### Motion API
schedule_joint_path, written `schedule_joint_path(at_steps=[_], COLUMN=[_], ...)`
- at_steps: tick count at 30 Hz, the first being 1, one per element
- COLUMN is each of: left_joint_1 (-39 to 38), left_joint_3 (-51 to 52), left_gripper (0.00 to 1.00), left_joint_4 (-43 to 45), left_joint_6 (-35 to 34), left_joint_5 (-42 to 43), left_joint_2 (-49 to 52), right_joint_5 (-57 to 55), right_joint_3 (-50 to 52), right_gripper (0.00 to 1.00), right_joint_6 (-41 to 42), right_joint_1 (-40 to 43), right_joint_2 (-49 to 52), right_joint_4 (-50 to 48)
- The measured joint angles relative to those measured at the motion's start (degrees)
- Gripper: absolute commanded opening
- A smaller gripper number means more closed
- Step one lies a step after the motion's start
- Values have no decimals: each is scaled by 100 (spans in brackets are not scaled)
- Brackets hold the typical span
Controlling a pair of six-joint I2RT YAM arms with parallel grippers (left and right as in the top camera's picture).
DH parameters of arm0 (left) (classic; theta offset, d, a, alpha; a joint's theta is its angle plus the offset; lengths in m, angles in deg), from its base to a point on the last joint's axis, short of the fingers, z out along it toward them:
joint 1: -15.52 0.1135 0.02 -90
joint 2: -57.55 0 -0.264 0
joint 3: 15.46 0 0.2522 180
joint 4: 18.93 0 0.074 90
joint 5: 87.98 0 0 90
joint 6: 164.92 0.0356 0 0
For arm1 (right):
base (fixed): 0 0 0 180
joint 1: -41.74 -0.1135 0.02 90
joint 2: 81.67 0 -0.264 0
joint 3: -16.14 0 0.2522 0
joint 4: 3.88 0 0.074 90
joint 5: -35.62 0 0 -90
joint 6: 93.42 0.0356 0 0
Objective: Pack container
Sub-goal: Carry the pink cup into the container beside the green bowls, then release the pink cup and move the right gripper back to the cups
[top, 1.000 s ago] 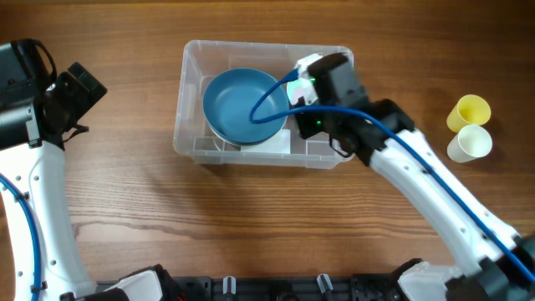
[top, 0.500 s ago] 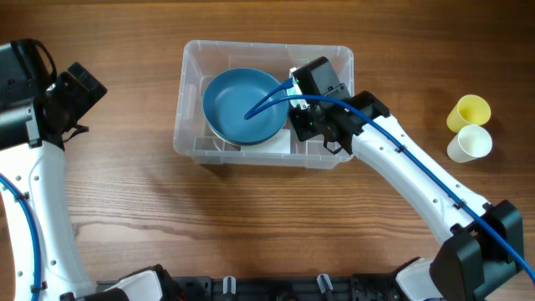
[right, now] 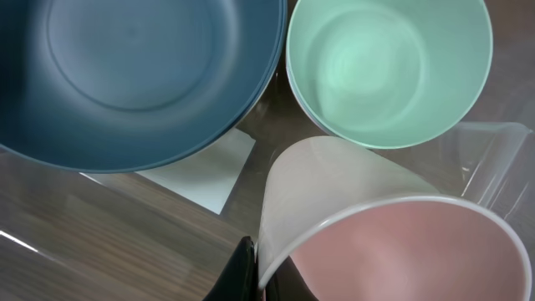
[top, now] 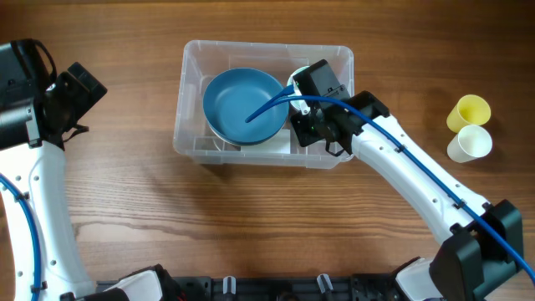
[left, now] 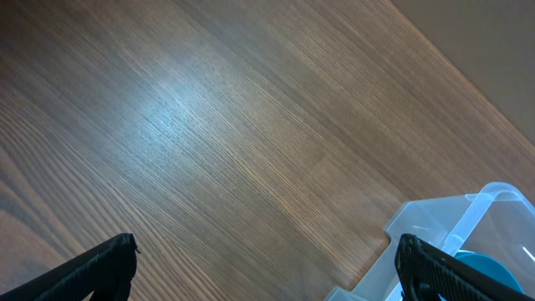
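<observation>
The container's open bottom (top: 315,150) beside the mint-green bowl is below my right gripper, so it will next lower the pink cup into the free gap and release the cup's rim.
The clear container (top: 189,109) stands at the table's far middle; its corner shows in the left wrist view (left: 443,219). A blue bowl (top: 242,102) sits in its left part over a white label (right: 209,171). In the right wrist view the blue bowl (right: 142,75) lies beside a mint-green bowl (right: 389,67). My right gripper (right: 255,255) is shut on the rim of a pink cup (right: 401,251), held inside the container's right part (top: 313,104). My left gripper (left: 267,267) is open and empty over bare table at the far left (top: 79,88).
A yellow cup (top: 468,111) and a white cup (top: 471,144) stand on the table to the right of the container. The wooden table (top: 251,226) stretches in front of the container.
My right gripper has sunk deeper into the container's right part and shifted slightly left with the pink cup. The left arm has not moved.
</observation>
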Motion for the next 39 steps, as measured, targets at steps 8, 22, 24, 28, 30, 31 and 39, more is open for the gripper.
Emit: schedule_joint_path(at_steps=[8, 22, 24, 28, 30, 31, 39], left_joint_1=[0, 0, 0, 0, 0, 0, 0], left_joint_3=[0, 0, 0, 0, 0, 0, 0], left_gripper=[100, 100, 100, 100, 100, 100, 100], left_joint_4=[0, 0, 0, 0, 0, 0, 0], left_joint_6=[0, 0, -2, 0, 0, 0, 0], left_joint_5=[0, 0, -2, 0, -2, 0, 0], left_joint_2=[0, 0, 0, 0, 0, 0, 0], right_joint_5=[107, 149, 151, 151, 151, 151, 168], right_joint_3=[0, 0, 0, 0, 0, 0, 0], right_gripper=[4, 4, 5, 5, 9, 13, 40], right_joint_6=[0, 0, 0, 2, 0, 0, 44], right_joint_1=[0, 0, 0, 0, 0, 0, 0], right_joint_2=[476, 634, 693, 868, 949, 975, 1025], right_joint_4=[4, -328, -323, -304, -302, -302, -302])
